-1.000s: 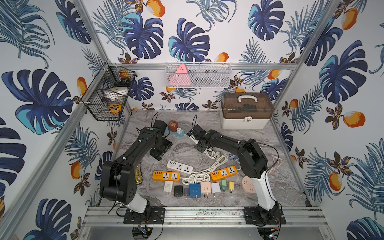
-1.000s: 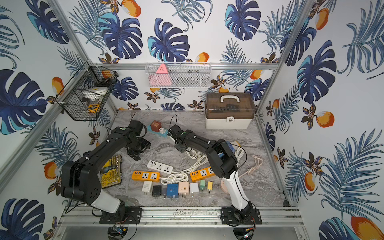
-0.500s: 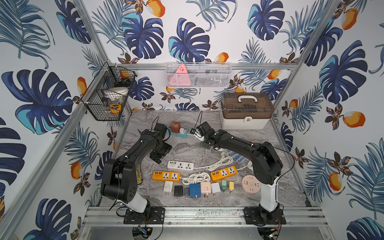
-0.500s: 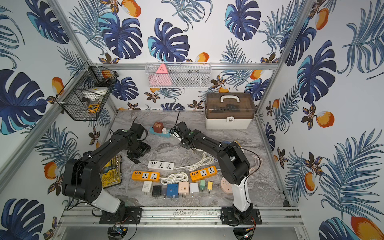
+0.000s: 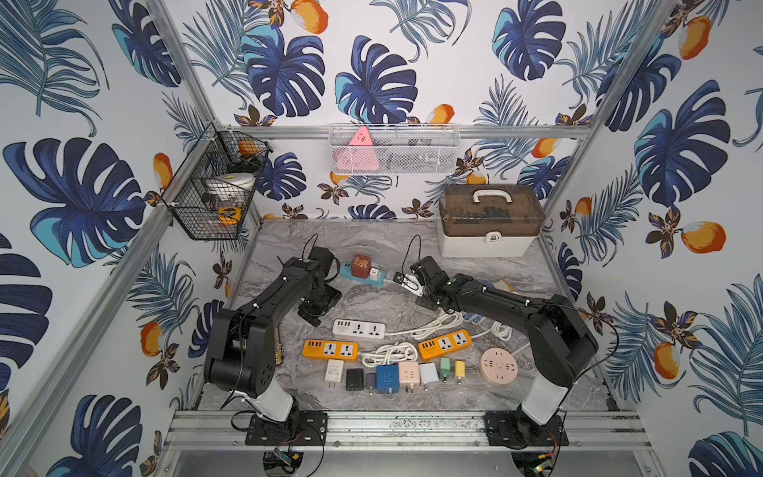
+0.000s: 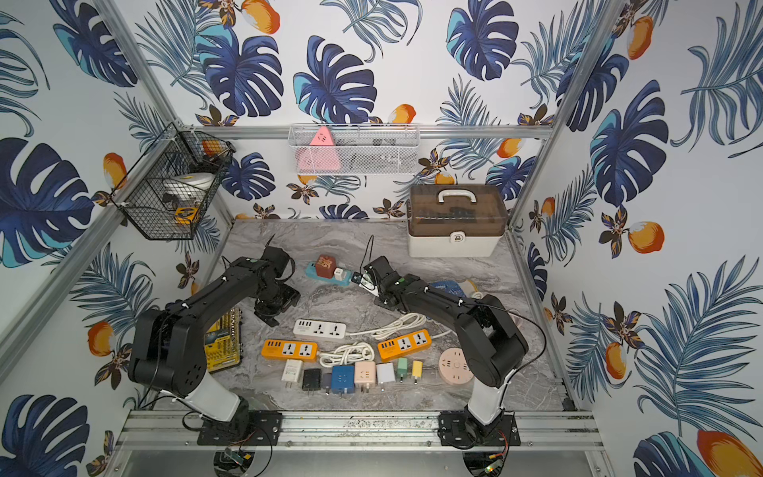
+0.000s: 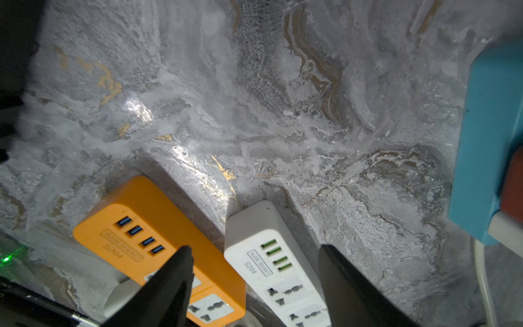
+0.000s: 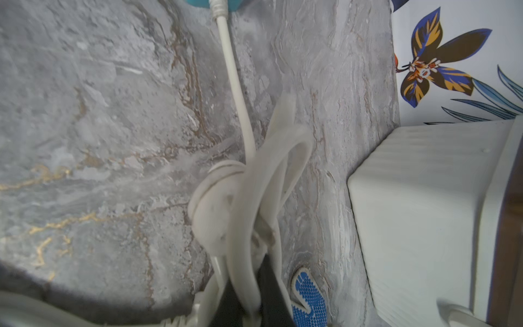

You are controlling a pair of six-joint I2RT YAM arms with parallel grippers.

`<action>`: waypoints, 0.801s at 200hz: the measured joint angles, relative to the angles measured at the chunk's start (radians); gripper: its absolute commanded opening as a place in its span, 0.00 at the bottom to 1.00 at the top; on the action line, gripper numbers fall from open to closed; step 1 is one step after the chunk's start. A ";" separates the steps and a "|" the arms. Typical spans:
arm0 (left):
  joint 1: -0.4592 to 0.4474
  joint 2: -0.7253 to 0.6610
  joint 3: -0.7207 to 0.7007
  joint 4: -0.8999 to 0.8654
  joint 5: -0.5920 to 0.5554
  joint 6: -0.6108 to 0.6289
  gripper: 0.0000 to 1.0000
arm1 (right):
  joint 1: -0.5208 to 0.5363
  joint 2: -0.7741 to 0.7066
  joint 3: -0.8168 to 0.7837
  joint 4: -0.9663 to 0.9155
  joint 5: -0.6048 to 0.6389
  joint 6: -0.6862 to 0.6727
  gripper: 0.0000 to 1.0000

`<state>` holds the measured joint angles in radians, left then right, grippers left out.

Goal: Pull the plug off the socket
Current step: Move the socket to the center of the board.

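My right gripper should pull the cable away from the blue socket strip [image 5: 346,269], then lower its coil onto the marble table below the gripper and release it.
A blue socket strip [image 5: 346,269] [image 6: 310,270] lies at the back middle of the marble table, seen in both top views. A red-brown plug [image 5: 362,264] [image 6: 325,265] and a small white plug [image 5: 375,274] [image 6: 339,273] sit in it. My right gripper [image 5: 408,283] [image 6: 366,283] [image 8: 249,297] is just right of the strip, shut on the strip's coiled white cable [image 8: 226,203]. My left gripper [image 5: 318,306] [image 6: 274,306] [image 7: 254,249] hangs open and empty, front-left of the strip. The left wrist view shows the strip [image 7: 492,127] and red-brown plug [image 7: 513,184] at its edge.
A white strip [image 5: 358,329] [image 7: 271,263], two orange strips [image 5: 329,350] [image 5: 445,342], a row of small adapters [image 5: 388,378] and a round pink socket [image 5: 498,366] fill the front. A lidded box [image 5: 487,243] stands back right. Loose white cables [image 5: 437,324] lie under my right arm.
My right arm has drawn back to the right with the cable in its grip, and the blue strip has slid a little to the right. The left gripper has hardly moved.
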<state>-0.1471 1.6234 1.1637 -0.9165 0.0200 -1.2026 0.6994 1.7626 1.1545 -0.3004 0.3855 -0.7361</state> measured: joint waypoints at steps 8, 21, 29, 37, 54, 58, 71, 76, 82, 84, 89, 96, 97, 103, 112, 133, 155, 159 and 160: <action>0.000 0.005 0.000 0.004 0.000 0.000 0.77 | -0.003 -0.004 -0.033 0.026 0.003 -0.018 0.13; 0.000 0.014 0.004 0.008 0.001 -0.004 0.77 | -0.014 0.002 -0.066 0.043 0.006 -0.053 0.14; 0.000 0.023 0.012 0.008 0.002 -0.008 0.78 | -0.026 0.012 -0.070 0.054 0.008 -0.071 0.14; 0.000 0.030 0.023 0.010 0.003 -0.011 0.78 | -0.039 0.026 -0.065 0.070 0.014 -0.077 0.14; 0.001 0.046 0.049 0.011 0.005 -0.030 0.78 | -0.062 0.072 -0.015 0.079 0.024 -0.092 0.16; 0.002 0.050 0.055 0.012 0.007 -0.033 0.79 | -0.067 0.084 0.000 0.081 0.025 -0.091 0.17; 0.004 0.071 0.080 0.012 0.014 -0.055 0.80 | -0.072 0.112 0.047 0.082 0.031 -0.090 0.30; 0.005 0.080 0.091 0.012 0.018 -0.061 0.80 | -0.071 0.120 0.064 0.081 0.031 -0.090 0.36; 0.007 0.094 0.108 0.011 0.023 -0.070 0.82 | -0.068 0.128 0.085 0.080 0.030 -0.089 0.41; 0.008 0.097 0.112 0.011 0.025 -0.073 0.82 | -0.066 0.130 0.093 0.080 0.030 -0.088 0.43; 0.010 0.110 0.129 0.010 0.031 -0.084 0.83 | -0.062 0.136 0.111 0.079 0.030 -0.084 0.46; 0.015 0.130 0.156 0.011 0.034 -0.089 0.83 | -0.056 0.139 0.130 0.072 0.030 -0.074 0.51; 0.016 0.134 0.161 0.013 0.033 -0.091 0.83 | -0.055 0.140 0.132 0.072 0.030 -0.073 0.51; 0.021 0.150 0.179 0.018 0.036 -0.101 0.83 | -0.050 0.140 0.147 0.064 0.029 -0.064 0.53; 0.032 0.172 0.202 0.023 0.044 -0.113 0.84 | -0.043 0.138 0.166 0.052 0.024 -0.051 0.57; 0.052 0.220 0.248 0.026 0.063 -0.143 0.86 | -0.033 0.125 0.206 0.015 -0.017 -0.003 0.61; 0.060 0.275 0.303 0.029 0.090 -0.187 0.88 | -0.032 0.119 0.265 -0.014 -0.109 0.051 0.60; 0.060 0.286 0.312 0.031 0.095 -0.193 0.88 | -0.032 0.122 0.279 -0.019 -0.128 0.064 0.60; 0.061 0.291 0.315 0.031 0.098 -0.196 0.89 | -0.032 0.123 0.282 -0.021 -0.132 0.067 0.60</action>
<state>-0.0864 1.9141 1.4788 -0.8852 0.1177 -1.3983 0.6678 1.8854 1.4361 -0.3218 0.2539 -0.6693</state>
